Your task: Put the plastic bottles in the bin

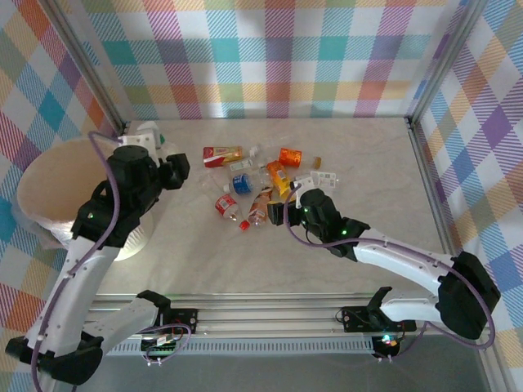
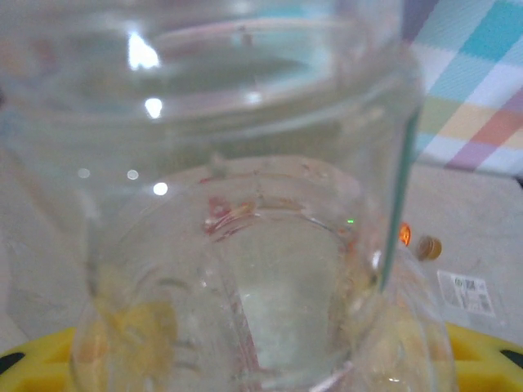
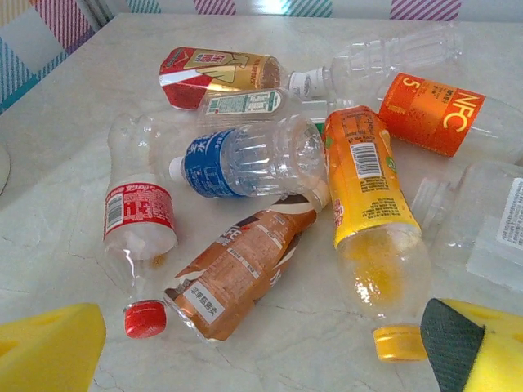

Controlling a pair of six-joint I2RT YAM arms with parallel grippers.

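Observation:
The clear bottle still hovers beside the bin's rim. My left gripper needs to swing sideways next over the opening of the pale peach bin (image 1: 49, 184) and let go of the bottle.
A clear plastic bottle (image 2: 245, 245) sits right up against the left wrist camera, and my left gripper (image 2: 261, 363) is shut on it between its yellow fingers (image 2: 482, 347). In the top view my left gripper (image 1: 176, 171) hovers just right of the pale peach bin (image 1: 49, 184). Mid-table lies a pile of bottles: red-gold label (image 3: 214, 72), orange NFC (image 3: 431, 114), blue label (image 3: 245, 159), red label with red cap (image 3: 139, 219), brown label (image 3: 237, 273) and yellow label with yellow cap (image 3: 369, 188). My right gripper (image 3: 261, 359) (image 1: 282, 214) is open just short of the brown bottle.
Clear unlabelled bottles (image 3: 384, 55) and one with a white label (image 3: 490, 220) lie at the pile's far and right sides. Checked walls close off the back and sides. Bare marble table (image 1: 245, 261) stretches in front of the pile; the metal rail (image 1: 270, 314) runs along the near edge.

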